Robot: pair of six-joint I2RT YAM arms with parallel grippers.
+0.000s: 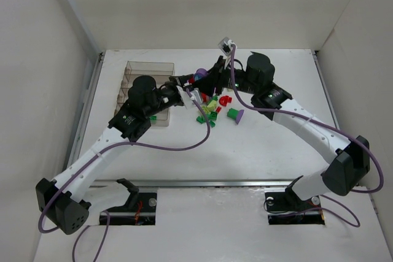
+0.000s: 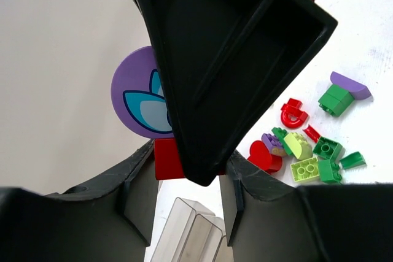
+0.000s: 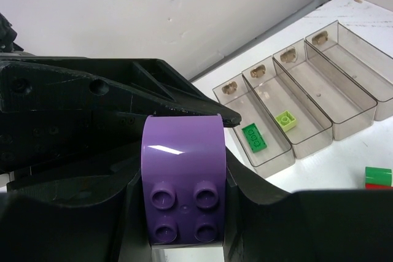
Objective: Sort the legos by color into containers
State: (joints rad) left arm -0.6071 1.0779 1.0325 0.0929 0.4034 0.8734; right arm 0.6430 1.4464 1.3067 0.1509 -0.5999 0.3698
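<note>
I will move my left gripper down and left in the top view, over the empty section beside the lime brick's point(image 1: 161, 80), to release the red brick apart from lime.
My right gripper point(image 3: 183, 188) is shut on a purple curved lego point(image 3: 183, 176) with four studs, held up above the table. In the left wrist view the same piece shows as a purple disc with a flower print point(image 2: 138, 99), and a red brick point(image 2: 166, 159) sits under it. My left gripper point(image 2: 187, 179) has its fingers against both sides of that red brick. The right gripper's black finger crosses in front and hides the brick's right part. From above, both grippers point(image 1: 184, 92) point(image 1: 198, 78) meet beside the clear tray point(image 1: 161, 65). A loose pile of legos point(image 1: 215, 108) lies right of them.
The tray's four long compartments point(image 3: 331, 111) lie side by side. One holds a dark green brick point(image 3: 254, 137), the one beside it a lime brick point(image 3: 286, 119). Red, green, lime and purple pieces point(image 2: 307, 145) are scattered nearby. White walls enclose the table.
</note>
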